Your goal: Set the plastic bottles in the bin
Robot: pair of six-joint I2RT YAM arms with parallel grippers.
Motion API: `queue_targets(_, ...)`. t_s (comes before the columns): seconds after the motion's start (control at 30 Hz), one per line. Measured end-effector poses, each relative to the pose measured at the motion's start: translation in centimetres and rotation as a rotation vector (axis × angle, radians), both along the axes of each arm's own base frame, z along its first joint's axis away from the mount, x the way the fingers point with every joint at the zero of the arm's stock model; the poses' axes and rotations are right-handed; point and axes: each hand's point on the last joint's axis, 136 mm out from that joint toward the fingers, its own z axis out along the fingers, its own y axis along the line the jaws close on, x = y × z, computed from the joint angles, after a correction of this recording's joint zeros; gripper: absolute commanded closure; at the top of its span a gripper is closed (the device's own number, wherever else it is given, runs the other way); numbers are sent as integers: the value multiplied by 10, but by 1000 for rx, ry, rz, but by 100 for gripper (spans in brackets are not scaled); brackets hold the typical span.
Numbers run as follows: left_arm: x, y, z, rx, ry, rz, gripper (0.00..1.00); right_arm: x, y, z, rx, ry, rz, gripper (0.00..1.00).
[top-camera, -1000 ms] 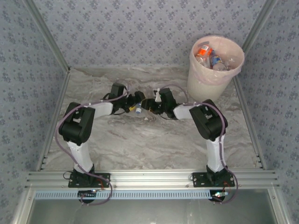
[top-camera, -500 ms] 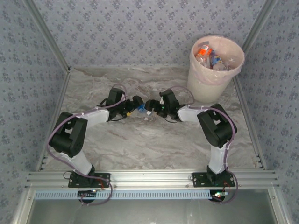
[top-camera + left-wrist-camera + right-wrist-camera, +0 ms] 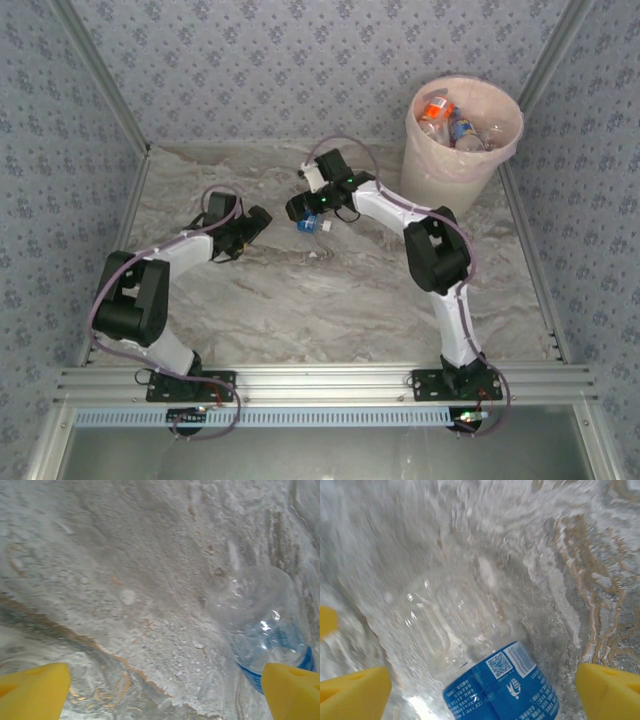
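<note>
My right gripper moves down and turns to straddle the clear body [image 3: 306,220] [image 3: 469,642] beside the blue label next, since the bottle lies slantwise just below its open fingertips.
A clear plastic bottle [image 3: 308,224] with a blue label lies on the marble table just below my right gripper [image 3: 299,211]. In the right wrist view this bottle [image 3: 470,625] sits between the wide-apart yellow fingertips of the open right gripper [image 3: 481,690], and neither finger touches it. My left gripper [image 3: 258,218] stands open to the left of the bottle. The left wrist view has the same bottle [image 3: 265,635] beside the right-hand fingertip [image 3: 292,692] of the left gripper [image 3: 162,690]. The bin [image 3: 440,180] stands at the back right with several bottles [image 3: 452,122] inside.
Aluminium frame rails [image 3: 320,382] run along the table's near edge, and patterned walls [image 3: 300,70] close in the back and sides. The bin is well to the right of both grippers.
The right gripper has opened. The right arm reached towards the back left with the bottle below it, while the left arm drew back to the left.
</note>
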Motion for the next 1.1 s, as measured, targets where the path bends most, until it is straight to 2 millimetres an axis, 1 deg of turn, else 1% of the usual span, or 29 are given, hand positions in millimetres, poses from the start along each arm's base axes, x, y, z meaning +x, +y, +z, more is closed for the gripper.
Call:
queue_targets(0.13,-4,14,-8,23,38,42,2,-5,5,-26,-139,0,118,7)
queue_targets(0.23,-7,23,-12,36,57,63,2,-7,6,-37,-204,-6,174,9)
queue_targets(0.37,-9,26,-14,43,73,71,2,-8,9,-44,-275,-35,231,15)
queue_targets(0.47,-10,26,-15,45,78,71,2,-8,13,-47,-325,-70,268,17)
queue_targets(0.6,-10,27,-15,45,80,71,2,-2,25,-52,-374,-117,318,20)
queue_targets(0.73,-12,28,-16,48,89,73,2,2,32,-61,-409,-140,351,32)
queue_targets(0.8,-13,28,-17,49,93,72,2,1,32,-62,-418,-139,354,37)
queue_targets(0.87,-13,28,-17,49,93,71,2,3,30,-59,-427,-145,348,40)
queue_targets(0.93,-13,27,-16,46,90,62,2,4,26,-60,-441,-143,335,41)
queue_targets(1.0,-10,22,-14,32,73,43,2,0,17,-59,-458,-134,322,41)
queue_targets(1.03,-8,20,-11,23,61,33,2,-3,13,-57,-463,-131,316,42)
queue_targets(1.1,-4,14,-3,6,26,7,2,-10,3,-45,-462,-132,292,43)
